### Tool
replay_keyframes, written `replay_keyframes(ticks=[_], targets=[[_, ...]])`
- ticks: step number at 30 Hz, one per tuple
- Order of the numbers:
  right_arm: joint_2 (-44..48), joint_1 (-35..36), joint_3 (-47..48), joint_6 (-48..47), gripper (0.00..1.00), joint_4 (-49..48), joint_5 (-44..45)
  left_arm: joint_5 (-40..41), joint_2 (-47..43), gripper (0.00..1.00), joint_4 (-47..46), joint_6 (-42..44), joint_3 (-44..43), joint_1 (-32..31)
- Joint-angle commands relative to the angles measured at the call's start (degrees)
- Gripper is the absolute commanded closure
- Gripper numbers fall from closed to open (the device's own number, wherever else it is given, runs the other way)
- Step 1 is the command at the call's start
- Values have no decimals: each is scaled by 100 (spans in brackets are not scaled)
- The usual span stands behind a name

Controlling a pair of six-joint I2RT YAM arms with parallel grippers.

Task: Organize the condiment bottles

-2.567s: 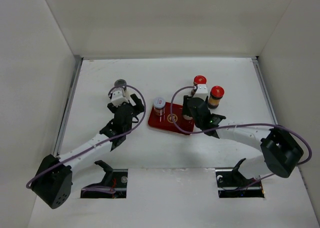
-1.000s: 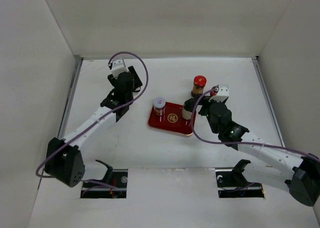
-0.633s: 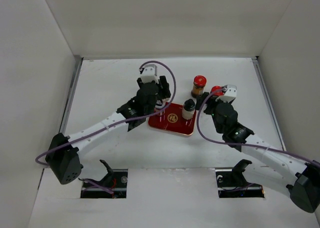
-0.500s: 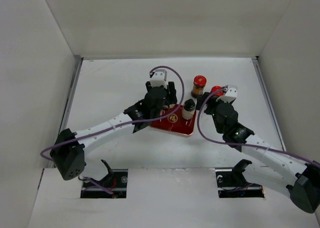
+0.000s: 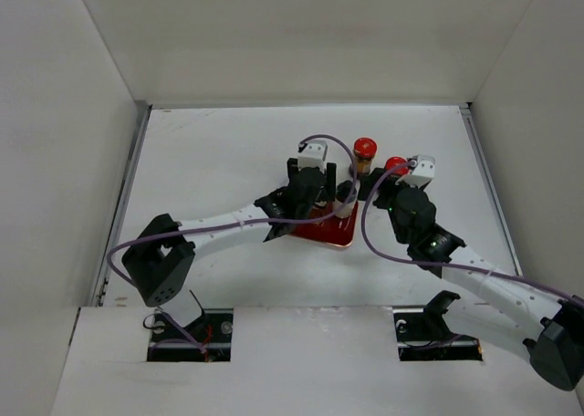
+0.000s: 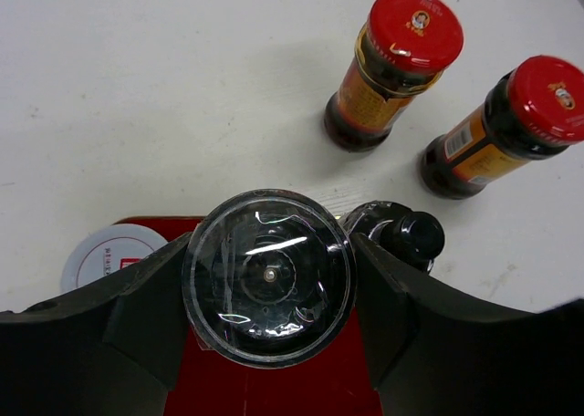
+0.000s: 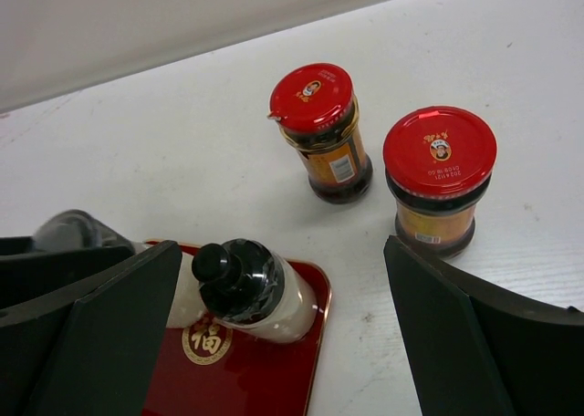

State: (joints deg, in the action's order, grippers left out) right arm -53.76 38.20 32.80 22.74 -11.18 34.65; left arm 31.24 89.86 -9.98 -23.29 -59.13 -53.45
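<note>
Next, my left gripper lowers the pale bottle onto the red tray (image 5: 324, 232) and releases it, since there is room between the white-lidded jar and black-capped bottle.
My left gripper (image 6: 267, 279) is shut on a pale bottle with a dark see-through cap (image 6: 267, 275), held over the red tray (image 6: 274, 393); whether it touches the tray I cannot tell. Beside it a pale bottle with a black cap (image 7: 246, 284) stands on the tray's right end (image 7: 301, 379). Two amber bottles with red caps (image 7: 319, 129) (image 7: 440, 174) stand on the table beyond the tray. My right gripper (image 7: 280, 245) is open and empty, just right of the tray and near the closer red-capped bottle (image 5: 394, 165). In the top view the left gripper (image 5: 312, 195) hides part of the tray (image 5: 324, 232).
A small white-lidded jar (image 6: 105, 256) sits on the tray's left end, under my left arm in the top view. White walls enclose the table on three sides. Two cut-outs with cables lie at the near edge (image 5: 190, 334).
My left arm has swung from the table's far left to the tray, carrying the dark-capped bottle. The right arm left the black-capped bottle on the tray earlier and has since moved up and to the right.
</note>
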Motion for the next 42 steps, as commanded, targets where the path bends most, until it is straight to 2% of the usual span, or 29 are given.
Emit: replay_keyframes(ticks=[1, 8, 17, 19, 23, 24, 29, 31, 33, 36, 37, 42], targets=[[129, -62, -63, 64, 0, -323, -46, 75, 48, 59, -996, 79, -107, -47], [199, -89, -107, 90, 0, -341, -3, 215, 400, 58, -1252, 88, 16, 6], [199, -124, -124, 99, 0, -358, 6, 522, 734, 52, -1454, 105, 209, 24], [182, -150, -142, 108, 0, -376, 15, 584, 734, 47, -1472, 105, 235, 32], [102, -194, -124, 116, 0, -358, 32, 672, 541, 23, -1533, 105, 332, -3], [76, -212, -116, 125, 5, -341, 67, 681, 454, 19, -1533, 105, 358, -20], [76, -518, -124, 160, 46, -288, 191, 655, -21, 9, -1656, 158, 508, -82], [32, -747, -116, 257, 51, -218, 130, 611, -205, 7, -1665, 193, 517, -126], [-195, -940, -37, 301, 43, -78, 147, 567, -399, 5, -1665, 246, 508, -152], [-705, -1090, 130, 292, 3, -7, 138, 471, -750, 4, -1674, 272, 543, -205], [-837, -1099, 200, 275, 0, 19, 155, 427, -882, 4, -1683, 281, 587, -214], [-1373, -1415, 560, 284, 0, 81, 42, 417, -1760, 5, -1744, 272, 1201, -161]])
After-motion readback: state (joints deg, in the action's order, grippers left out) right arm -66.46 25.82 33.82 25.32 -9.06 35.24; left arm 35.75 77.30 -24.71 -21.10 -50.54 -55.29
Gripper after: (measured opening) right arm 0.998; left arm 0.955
